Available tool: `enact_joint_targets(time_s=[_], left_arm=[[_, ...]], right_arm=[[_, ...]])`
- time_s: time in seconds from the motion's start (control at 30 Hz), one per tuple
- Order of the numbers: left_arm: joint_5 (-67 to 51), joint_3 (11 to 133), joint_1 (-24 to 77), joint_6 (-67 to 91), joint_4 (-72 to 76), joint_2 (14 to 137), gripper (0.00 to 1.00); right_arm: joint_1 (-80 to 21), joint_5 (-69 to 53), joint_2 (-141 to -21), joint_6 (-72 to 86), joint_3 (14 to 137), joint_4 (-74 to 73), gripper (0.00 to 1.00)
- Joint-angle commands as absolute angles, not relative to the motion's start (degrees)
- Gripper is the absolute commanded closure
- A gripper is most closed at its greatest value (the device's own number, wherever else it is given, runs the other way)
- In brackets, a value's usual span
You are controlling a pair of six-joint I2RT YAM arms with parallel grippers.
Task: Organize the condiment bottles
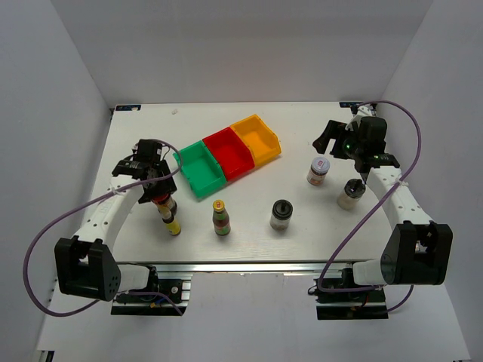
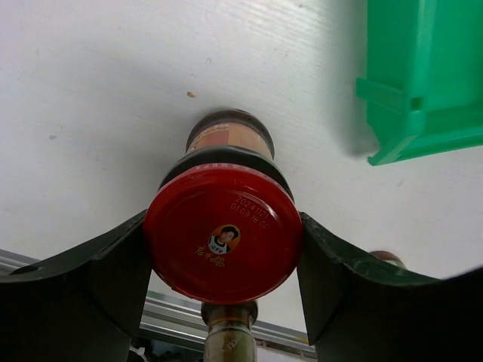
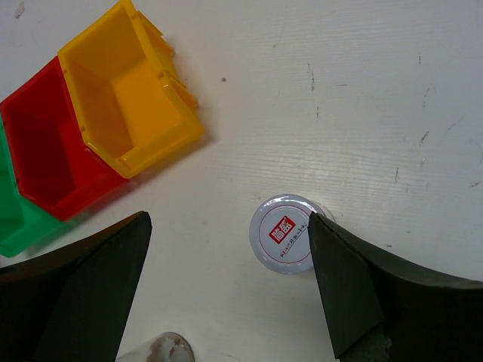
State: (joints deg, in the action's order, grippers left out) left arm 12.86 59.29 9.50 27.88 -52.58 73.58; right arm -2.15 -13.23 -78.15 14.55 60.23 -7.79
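The left gripper needs to lift the jar it holds over to the green bin's empty far end (image 1: 194, 159) next, outward and to the right in the top view, then lower it and release.
My left gripper (image 1: 156, 188) is shut on the red-capped dark jar (image 2: 223, 235), its fingers (image 2: 113, 264) pressing both sides of the cap. The slim yellow bottle (image 1: 173, 223) stands right beside the jar, toward the near edge. The yellow-capped dark sauce bottle (image 1: 220, 218) and a black-topped shaker (image 1: 281, 214) stand mid-front. My right gripper (image 1: 329, 140) is open above the white-lidded jar (image 3: 282, 233), which sits by its right finger (image 3: 347, 279). The second shaker (image 1: 351, 194) stands to the right.
Green (image 1: 199, 167), red (image 1: 227, 153) and orange-yellow (image 1: 256, 140) bins sit in a diagonal row at the table's middle back. The green bin's corner (image 2: 423, 83) is close to the left gripper. The near table edge rail (image 1: 241, 265) runs below the bottles.
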Motion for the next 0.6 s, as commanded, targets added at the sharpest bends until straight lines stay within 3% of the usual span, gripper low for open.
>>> enact_joint_targets(time_s=[0.0,0.1,0.17,0.57], left_arm=[[11.34,65.65,9.49,27.69,-48.26,69.97,0.77],[10.81,68.9,9.58,27.25,-43.25,69.17,0.78],[10.11,73.02,9.49,26.37,-41.14,70.04,0.86],[4.57,92.18,14.59,20.66,-35.68,85.24,0.95]], right_arm=[[-1.93,-14.23,-78.05,14.06,61.08,-6.51,0.11],[-1.93,-14.68,-78.22,14.06,61.26,-6.24,0.11],[-1.93,-14.85,-78.13,14.15,61.35,-5.8,0.1],[-1.93,-12.31,-78.31,13.71,61.0,-6.68,0.11]])
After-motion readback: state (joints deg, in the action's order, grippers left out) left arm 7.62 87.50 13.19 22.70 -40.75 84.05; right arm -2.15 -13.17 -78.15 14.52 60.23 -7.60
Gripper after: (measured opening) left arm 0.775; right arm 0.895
